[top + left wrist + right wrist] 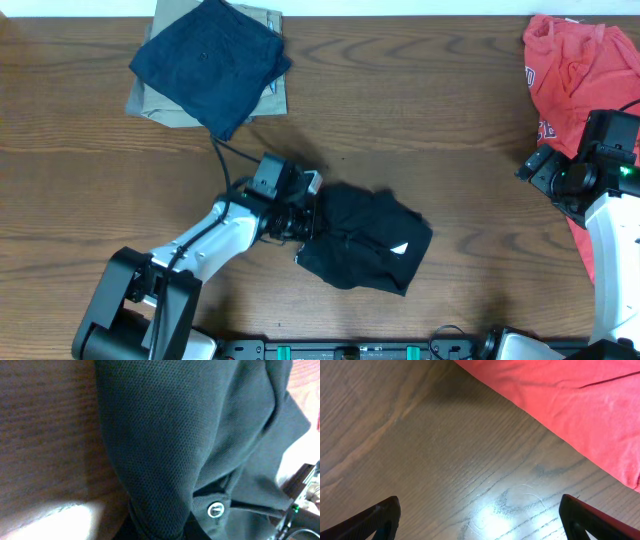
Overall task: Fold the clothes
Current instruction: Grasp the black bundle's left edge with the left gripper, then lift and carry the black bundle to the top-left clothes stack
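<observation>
My left gripper lifts the shirt onto the navy garment (212,60) next and releases it. A stack lies outward of my left gripper and to its left in the overhead view.
The clothes, a crumpled black T-shirt (365,240), lie at the front middle of the table with a small white mark (401,249) showing. My left gripper (306,220) is at the shirt's left edge, shut on a bunch of the black fabric. In the left wrist view the black fabric (170,435) fills most of the frame and gathers into the jaws at the bottom. A small round white mark (215,509) shows there. My right gripper (482,525) hangs open over bare wood at the far right (545,168), holding nothing.
A navy folded garment (210,60) lies on a khaki one (150,102) at the back left. A red garment (575,75) is spread at the back right, by the right arm; its edge (570,405) lies just beyond the right fingers.
</observation>
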